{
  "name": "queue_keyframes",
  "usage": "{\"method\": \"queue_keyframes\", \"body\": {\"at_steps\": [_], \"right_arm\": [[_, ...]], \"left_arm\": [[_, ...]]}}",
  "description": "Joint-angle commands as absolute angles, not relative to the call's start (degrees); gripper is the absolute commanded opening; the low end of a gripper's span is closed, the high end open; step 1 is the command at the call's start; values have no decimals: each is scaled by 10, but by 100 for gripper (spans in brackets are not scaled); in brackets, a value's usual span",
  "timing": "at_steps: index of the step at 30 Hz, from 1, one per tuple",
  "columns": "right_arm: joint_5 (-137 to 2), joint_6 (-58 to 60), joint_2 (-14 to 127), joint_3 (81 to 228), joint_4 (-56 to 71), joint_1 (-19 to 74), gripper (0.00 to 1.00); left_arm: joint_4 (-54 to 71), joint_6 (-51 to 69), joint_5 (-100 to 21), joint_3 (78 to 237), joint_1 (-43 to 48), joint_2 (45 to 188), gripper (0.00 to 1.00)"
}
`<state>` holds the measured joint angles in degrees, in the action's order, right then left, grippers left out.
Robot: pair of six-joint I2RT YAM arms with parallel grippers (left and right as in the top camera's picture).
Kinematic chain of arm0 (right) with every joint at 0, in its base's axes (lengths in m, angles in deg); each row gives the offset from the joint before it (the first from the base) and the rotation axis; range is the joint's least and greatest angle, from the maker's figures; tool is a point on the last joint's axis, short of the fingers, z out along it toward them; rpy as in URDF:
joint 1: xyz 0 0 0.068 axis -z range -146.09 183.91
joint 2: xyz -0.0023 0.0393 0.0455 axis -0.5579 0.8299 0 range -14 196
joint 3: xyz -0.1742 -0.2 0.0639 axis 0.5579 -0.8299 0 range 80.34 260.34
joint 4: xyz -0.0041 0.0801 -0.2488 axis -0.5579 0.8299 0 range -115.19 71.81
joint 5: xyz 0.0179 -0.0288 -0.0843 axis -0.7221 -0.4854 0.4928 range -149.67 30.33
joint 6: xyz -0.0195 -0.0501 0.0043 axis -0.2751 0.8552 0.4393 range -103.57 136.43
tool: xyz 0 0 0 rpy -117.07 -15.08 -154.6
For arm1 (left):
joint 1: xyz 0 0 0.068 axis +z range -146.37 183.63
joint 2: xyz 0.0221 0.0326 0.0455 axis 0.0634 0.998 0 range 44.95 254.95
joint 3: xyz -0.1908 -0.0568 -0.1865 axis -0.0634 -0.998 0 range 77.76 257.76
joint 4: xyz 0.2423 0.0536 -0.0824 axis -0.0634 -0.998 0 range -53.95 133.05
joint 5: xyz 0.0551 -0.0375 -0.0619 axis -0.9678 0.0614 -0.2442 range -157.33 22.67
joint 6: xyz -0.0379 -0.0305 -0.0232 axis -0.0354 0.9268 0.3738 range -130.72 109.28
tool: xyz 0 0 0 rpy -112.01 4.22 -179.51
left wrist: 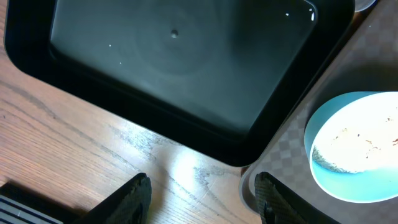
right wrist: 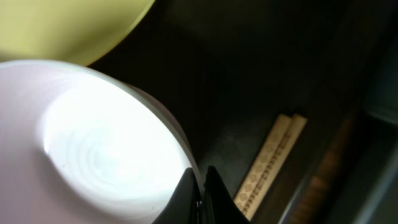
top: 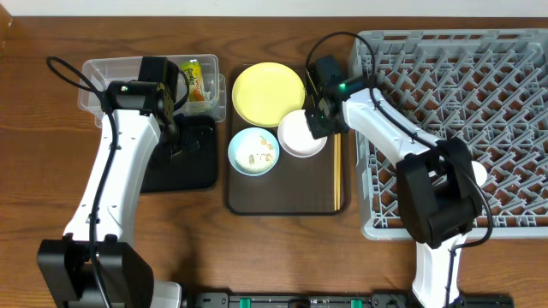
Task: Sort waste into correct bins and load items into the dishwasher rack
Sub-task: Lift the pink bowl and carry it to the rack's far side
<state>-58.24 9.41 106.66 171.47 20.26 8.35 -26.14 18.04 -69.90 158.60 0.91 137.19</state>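
The grey rack's far slots are empty, so my right gripper next needs to lift the bowl up and outward, tilt it above them, lower and release it.
My right gripper (top: 318, 121) is shut on the rim of the pale pinkish-white bowl (top: 300, 135), which sits on the brown serving tray; the wrist view shows the fingers (right wrist: 199, 186) pinching the bowl's rim (right wrist: 93, 149). The yellow plate (top: 268, 92) lies behind it. The light blue bowl (top: 253, 151) holds rice scraps (left wrist: 348, 140). The chopsticks (top: 336, 171) lie along the tray's right side. My left gripper (left wrist: 202, 193) is open and empty above the black tray (left wrist: 186, 62). The yellow-green wrapper (top: 199, 79) lies in the clear tub (top: 111, 77). The grey rack (top: 479, 94) is at the right.
The brown serving tray (top: 282, 192) lies between the black tray (top: 197, 167) and the rack. A small white cup (top: 477, 174) shows in the rack beside my right arm. Bare wood lies in front of the trays.
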Motion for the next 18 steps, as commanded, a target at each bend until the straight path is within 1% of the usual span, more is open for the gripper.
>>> {"method": "queue_keyframes", "body": {"at_steps": [1,4,8,13,14,18], "right_arm": [[-537,87,1017,1740,202,87,1],[-499,88,971,1751,191,96,1],[-410,93,904,1753,137,112,1],[-356,197,857,1753,49,136,1],[-333,229,854,1753,26,142,1],[-230,300,855,1752,-33,159,1]], "left_arm": [[-266,190,-708,1592,10,1361,57],[-266,190,-708,1592,10,1361,57],[-266,190,-708,1592,10,1361,57],[-266,190,-708,1592,10,1361,57],[-266,190,-708,1592,10,1361,57],[-266,190,-708,1592,10,1361,57]]}}
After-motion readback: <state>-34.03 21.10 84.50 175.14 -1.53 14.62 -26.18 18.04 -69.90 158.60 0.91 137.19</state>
